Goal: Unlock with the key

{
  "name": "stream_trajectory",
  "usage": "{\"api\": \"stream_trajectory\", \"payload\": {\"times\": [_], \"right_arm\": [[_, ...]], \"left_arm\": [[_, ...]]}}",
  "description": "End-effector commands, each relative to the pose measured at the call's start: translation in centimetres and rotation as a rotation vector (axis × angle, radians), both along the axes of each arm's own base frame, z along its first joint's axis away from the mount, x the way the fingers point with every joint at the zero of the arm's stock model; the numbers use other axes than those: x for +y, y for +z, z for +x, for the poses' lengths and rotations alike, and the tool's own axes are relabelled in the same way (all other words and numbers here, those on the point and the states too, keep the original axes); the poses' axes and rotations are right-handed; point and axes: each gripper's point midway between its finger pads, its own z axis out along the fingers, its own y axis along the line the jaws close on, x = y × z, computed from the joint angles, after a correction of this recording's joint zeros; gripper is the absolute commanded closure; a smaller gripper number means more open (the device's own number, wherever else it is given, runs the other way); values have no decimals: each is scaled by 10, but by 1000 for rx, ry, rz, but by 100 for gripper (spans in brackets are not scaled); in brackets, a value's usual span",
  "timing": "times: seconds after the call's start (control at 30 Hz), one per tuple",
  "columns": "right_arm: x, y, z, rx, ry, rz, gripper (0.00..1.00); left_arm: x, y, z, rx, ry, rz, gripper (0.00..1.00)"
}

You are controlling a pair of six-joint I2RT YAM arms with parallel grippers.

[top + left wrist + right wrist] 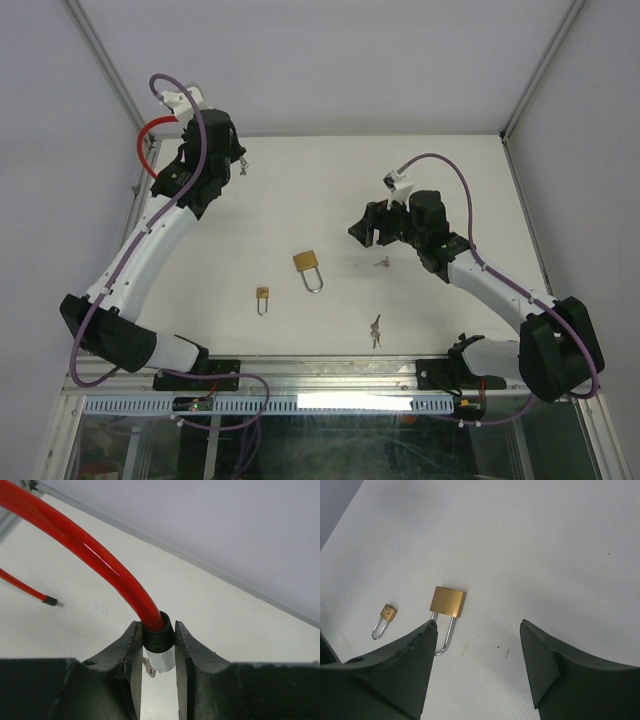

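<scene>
My left gripper will next move past the large padlock, toward the right in the top view, and go down to release the cable lock's end piece (pixel 160 647) on bare tabletop.
My left gripper (pixel 233 160) (pixel 157 626) is at the far left of the table, shut on the black and silver end piece (pixel 160 647) of a red cable lock (pixel 152 140) (pixel 85 547). A small key (pixel 148 666) shows beside that silver end. My right gripper (pixel 363 232) (pixel 477 622) hangs open over the middle of the table with nothing between its fingers. A large brass padlock (pixel 308 265) (pixel 447 601) lies left of it, shackle toward the near edge. A single key (pixel 381 263) lies just below the right gripper in the top view.
A small brass padlock (pixel 262 296) (pixel 388 612) lies left of the large one. A bunch of keys (pixel 375 330) rests near the front edge. Metal frame posts and walls bound the table at the back and sides.
</scene>
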Motion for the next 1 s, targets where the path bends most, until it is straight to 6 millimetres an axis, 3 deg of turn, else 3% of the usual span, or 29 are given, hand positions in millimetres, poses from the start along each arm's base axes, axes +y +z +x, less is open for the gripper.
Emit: {"api": "stream_trajectory", "payload": {"times": [0.0, 0.1, 0.17, 0.33, 0.47, 0.73, 0.97], "right_arm": [[-2, 16, 3, -64, -16, 13, 30], [-4, 13, 2, -64, -20, 6, 30], [-5, 11, 1, -62, -24, 6, 30], [-5, 6, 0, -47, -27, 10, 30], [-8, 4, -1, -43, -39, 1, 30], [-16, -6, -5, -25, -64, -26, 29], [-17, -13, -9, -6, -66, -27, 29]], "left_arm": [[25, -13, -7, 196, 42, 234, 100], [22, -39, -7, 329, 21, 310, 100], [12, -68, -4, 412, -37, 328, 100], [-24, -126, 3, 539, -139, 347, 100], [-62, -160, 12, 578, -232, 308, 100], [-126, -211, 36, 609, -350, 157, 100], [-177, -237, 44, 610, -452, -2, 100]]}}
